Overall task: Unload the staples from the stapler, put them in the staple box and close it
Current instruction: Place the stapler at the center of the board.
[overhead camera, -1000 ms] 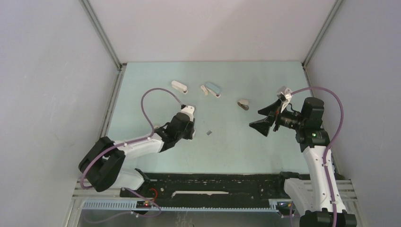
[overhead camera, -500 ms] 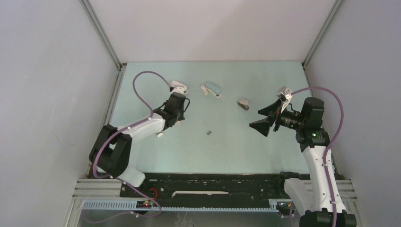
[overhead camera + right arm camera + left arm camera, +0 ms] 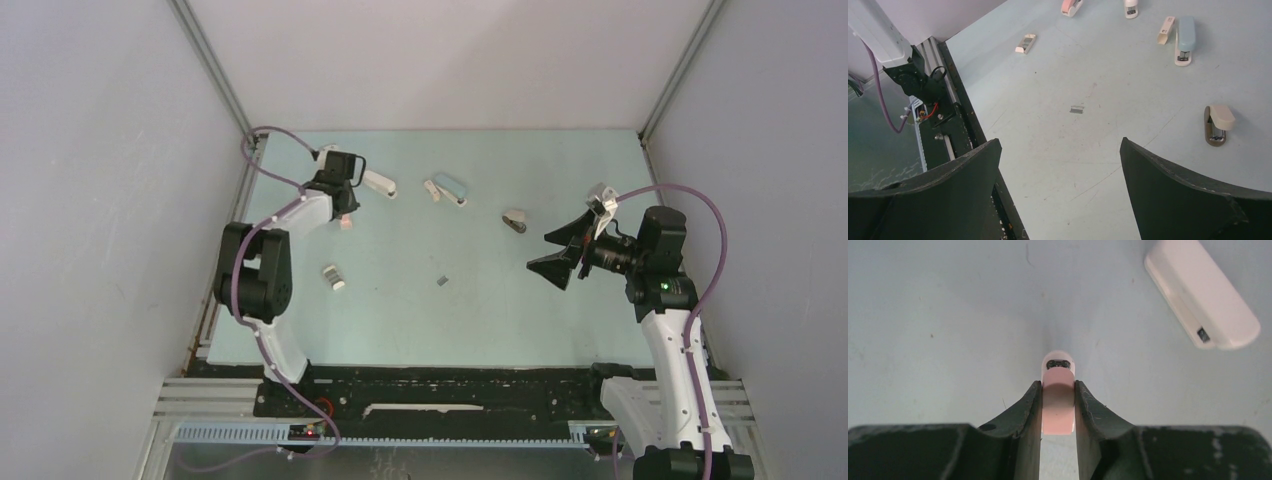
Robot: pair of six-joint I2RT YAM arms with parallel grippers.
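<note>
My left gripper should next lower the pink stapler slightly outward onto empty mat (image 3: 345,214) (image 3: 1058,388) beside the white stapler, because the staples are already on the middle of the mat.
A pink stapler (image 3: 1058,405) is clamped level between the dark fingers of my left gripper (image 3: 1058,390), its front end with a metal slot pointing to the back. In the top view this gripper (image 3: 344,212) is at the back left, just left of a white stapler (image 3: 378,183) (image 3: 1203,300). A tiny grey strip of staples (image 3: 441,281) (image 3: 1077,110) lies alone on the mat's middle. My right gripper (image 3: 563,255) (image 3: 1059,150) hovers at the right, open wide and empty, aimed toward the staples.
A blue stapler (image 3: 450,186) with a beige piece (image 3: 1166,30) beside it lies at the back centre. A beige and brown stapler (image 3: 515,221) (image 3: 1218,125) sits right of it. A small whitish piece (image 3: 333,277) lies at the left. Walls enclose the mat (image 3: 500,320).
My left arm has swung from the mat's middle to the back left with the pink stapler still in its grip. The small whitish piece now shows where the arm was. The right arm is still.
</note>
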